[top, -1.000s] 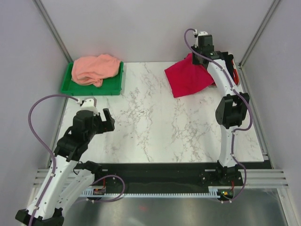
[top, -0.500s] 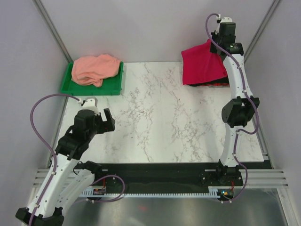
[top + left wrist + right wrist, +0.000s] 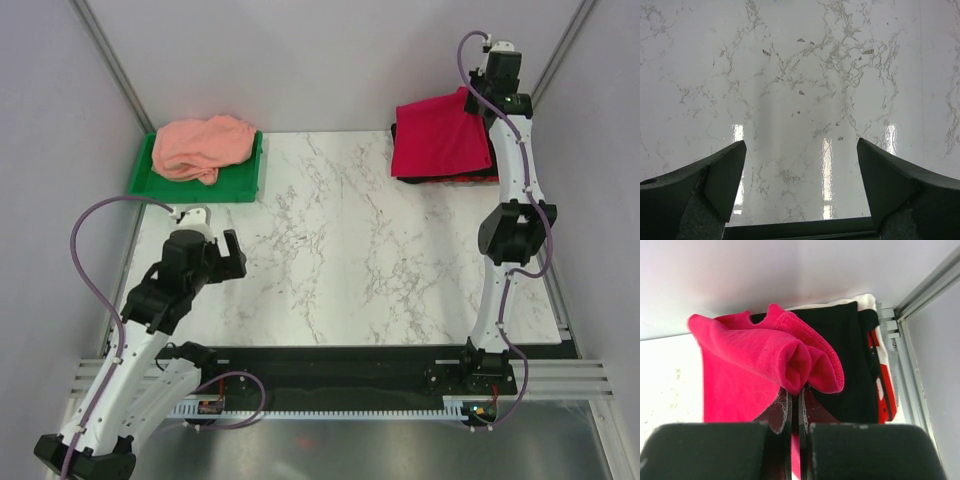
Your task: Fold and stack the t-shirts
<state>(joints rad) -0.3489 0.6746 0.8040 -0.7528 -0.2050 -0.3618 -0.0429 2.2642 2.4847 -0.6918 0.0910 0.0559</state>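
The red t-shirt's edge needs to cover the black t-shirt's uncovered part [image 3: 847,352] below, so next I will move my right gripper to the right in the wrist view, lower that edge and let go.
The crimson-red t-shirt [image 3: 440,140] hangs from my right gripper [image 3: 478,98] at the far right corner, draped over a black t-shirt [image 3: 440,180] that lies on the table. In the right wrist view the jaws are shut on a bunched fold of the red t-shirt [image 3: 790,360], with the black t-shirt [image 3: 850,355] below it. The salmon-pink t-shirt [image 3: 200,147] lies crumpled in the green tray [image 3: 245,185] at the far left. My left gripper [image 3: 232,255] is open and empty above the bare marble; its fingers [image 3: 715,180] stand wide apart.
A red and white object [image 3: 882,385] lies under the black t-shirt by the right frame post. Grey walls and metal frame posts close in the back corners. The marble table top [image 3: 340,250] spreads between the arms.
My right gripper has carried the red t-shirt up and to the right, from the table's far middle-right into the far right corner over the black t-shirt. The left arm has barely moved.
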